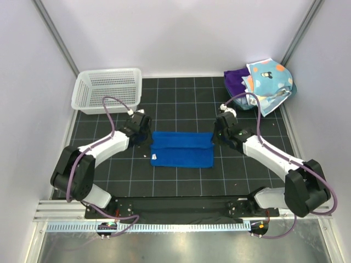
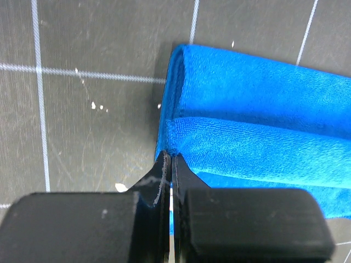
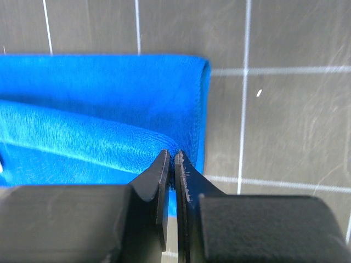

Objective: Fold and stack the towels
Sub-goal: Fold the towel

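Observation:
The robot's right gripper has to move back and down next and lay the fold's corner over the towel's near strip (image 1: 208,163) (image 3: 172,204), which is still uncovered in front of the fold.
A royal blue towel (image 1: 182,149) lies partly folded in the middle of the black grid mat, its white tag (image 1: 154,157) at the near left corner. My left gripper (image 1: 144,133) is shut on the left corner of the towel's upper fold (image 2: 247,150), its tips (image 2: 171,157) pinching the cloth. On the other side, my right gripper (image 1: 218,135) pinches the right corner of that fold (image 3: 82,137) between its tips (image 3: 174,155). More towels are heaped at the back right: a purple one (image 1: 236,80) and a polka-dot one (image 1: 270,78).
A white mesh basket (image 1: 107,91) stands at the back left of the mat. The heap of towels sits against the right wall. White walls close in the mat (image 1: 181,104) on three sides, and the arm bases line the near edge.

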Controlling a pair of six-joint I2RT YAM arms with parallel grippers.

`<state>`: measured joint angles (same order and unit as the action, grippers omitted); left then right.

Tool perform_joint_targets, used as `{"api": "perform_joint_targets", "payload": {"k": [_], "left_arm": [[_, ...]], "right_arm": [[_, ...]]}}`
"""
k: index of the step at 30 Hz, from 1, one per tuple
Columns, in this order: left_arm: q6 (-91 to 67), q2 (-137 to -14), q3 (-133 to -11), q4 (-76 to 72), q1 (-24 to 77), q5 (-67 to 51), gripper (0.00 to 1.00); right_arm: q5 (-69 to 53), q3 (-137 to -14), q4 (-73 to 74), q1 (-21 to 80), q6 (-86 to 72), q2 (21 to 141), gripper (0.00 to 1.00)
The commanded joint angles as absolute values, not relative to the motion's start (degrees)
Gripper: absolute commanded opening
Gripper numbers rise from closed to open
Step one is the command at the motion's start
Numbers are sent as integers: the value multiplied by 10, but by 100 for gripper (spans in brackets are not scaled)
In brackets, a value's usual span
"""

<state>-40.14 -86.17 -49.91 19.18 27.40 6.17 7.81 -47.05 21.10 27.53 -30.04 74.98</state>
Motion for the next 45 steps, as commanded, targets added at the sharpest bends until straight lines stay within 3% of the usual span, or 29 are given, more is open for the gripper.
{"api": "perform_joint_targets", "payload": {"k": [1, 20, 27, 30, 34, 37, 45], "left_arm": [[-414, -824, -492, 189, 277, 75, 0], [-412, -799, -459, 199, 294, 52, 0], [-417, -809, -446, 194, 298, 47, 0], [-420, -805, -446, 199, 298, 45, 9], [-418, -798, -464, 231, 298, 41, 29], [-416, -782, -485, 278, 298, 47, 35], [-411, -725, -584, 384, 298, 75, 35]], "right_arm": [[103, -459, 212, 300, -323, 717, 1], [106, -411, 225, 309, -347, 695, 3], [84, -388, 210, 309, -360, 703, 15], [81, -385, 213, 309, -361, 698, 23], [76, -391, 227, 310, -359, 681, 34], [69, -404, 245, 309, -356, 667, 41], [62, -432, 282, 310, -354, 621, 43]]}}
